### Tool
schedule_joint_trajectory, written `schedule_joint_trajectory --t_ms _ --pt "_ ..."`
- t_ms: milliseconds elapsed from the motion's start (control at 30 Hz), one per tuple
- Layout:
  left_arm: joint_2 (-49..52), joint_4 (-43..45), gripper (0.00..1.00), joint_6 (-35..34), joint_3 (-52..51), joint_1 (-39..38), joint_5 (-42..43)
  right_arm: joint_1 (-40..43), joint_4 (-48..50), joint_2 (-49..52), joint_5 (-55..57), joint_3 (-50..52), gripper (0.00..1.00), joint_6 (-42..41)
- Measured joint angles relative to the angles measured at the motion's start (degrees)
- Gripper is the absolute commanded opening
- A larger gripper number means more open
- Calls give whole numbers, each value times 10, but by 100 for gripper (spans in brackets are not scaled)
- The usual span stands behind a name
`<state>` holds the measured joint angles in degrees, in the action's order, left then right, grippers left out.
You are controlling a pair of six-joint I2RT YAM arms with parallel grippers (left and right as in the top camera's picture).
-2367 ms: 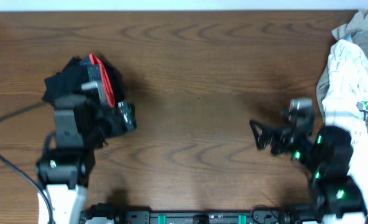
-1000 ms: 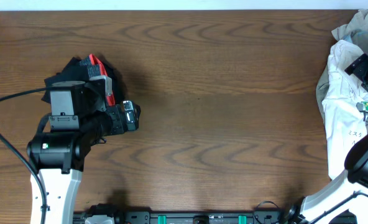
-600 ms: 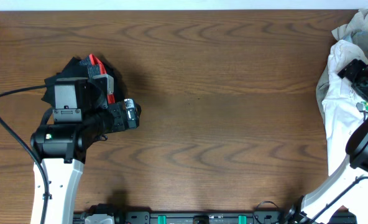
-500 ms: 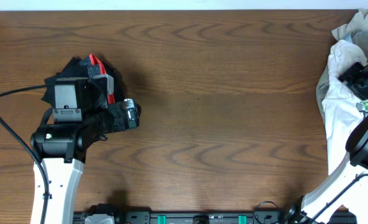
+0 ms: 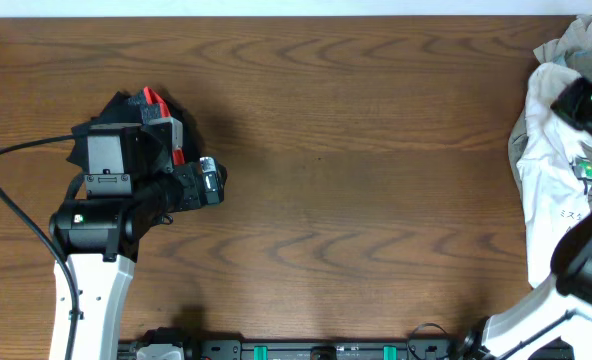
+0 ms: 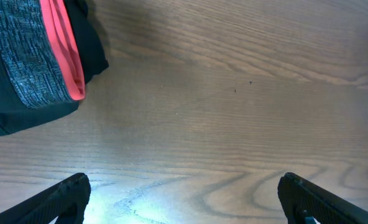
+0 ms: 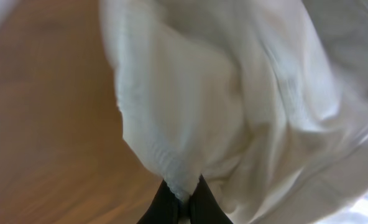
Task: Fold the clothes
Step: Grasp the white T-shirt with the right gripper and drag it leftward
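Observation:
The middle of the table is bare and has open room. My right gripper will next swing to the left in the overhead view, over the middle of the table, and release the T-shirt's fold.
A white T-shirt (image 5: 556,175) lies crumpled along the table's right edge, on top of a khaki-beige garment (image 5: 576,40). My right gripper (image 5: 583,105) is over the shirt's upper part, shut on a hemmed fold of the white T-shirt (image 7: 190,124), which bunches up from between the black fingers (image 7: 165,205). At the left lies a black garment with a grey-and-red band (image 5: 141,125), also in the left wrist view as the black garment (image 6: 28,62) at upper left. My left gripper (image 6: 184,199) hovers open over bare wood to the right of it, nothing between its fingers.
The brown wooden table (image 5: 356,180) stretches between the two piles. A black cable (image 5: 6,215) loops at the left arm's side. The arm bases and a rail sit along the front edge (image 5: 316,350).
My right gripper has travelled from the table's front to the top of the white T-shirt and closed on a fold of it. The left arm swung slightly and now holds still, open.

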<state>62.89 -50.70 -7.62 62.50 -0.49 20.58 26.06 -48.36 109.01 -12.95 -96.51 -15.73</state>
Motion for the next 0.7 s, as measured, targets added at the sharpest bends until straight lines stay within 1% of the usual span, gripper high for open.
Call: schedule_joint_trajectory --t_ms 133,267,500,700 --pt "0 0 98 0 9 0 0 -65 -18 -86 -45 -5 1 9" --pt "-1 0 98 0 45 0 0 -166 -41 -115 -70 -10 1 14" --pt "-18 -9 98 0 103 0 -18 -338 -52 -75 -81 -9 1 16" --pt "-32 -47 98 3 109 0 -64 -481 -33 -23 -82 -9 1 18"
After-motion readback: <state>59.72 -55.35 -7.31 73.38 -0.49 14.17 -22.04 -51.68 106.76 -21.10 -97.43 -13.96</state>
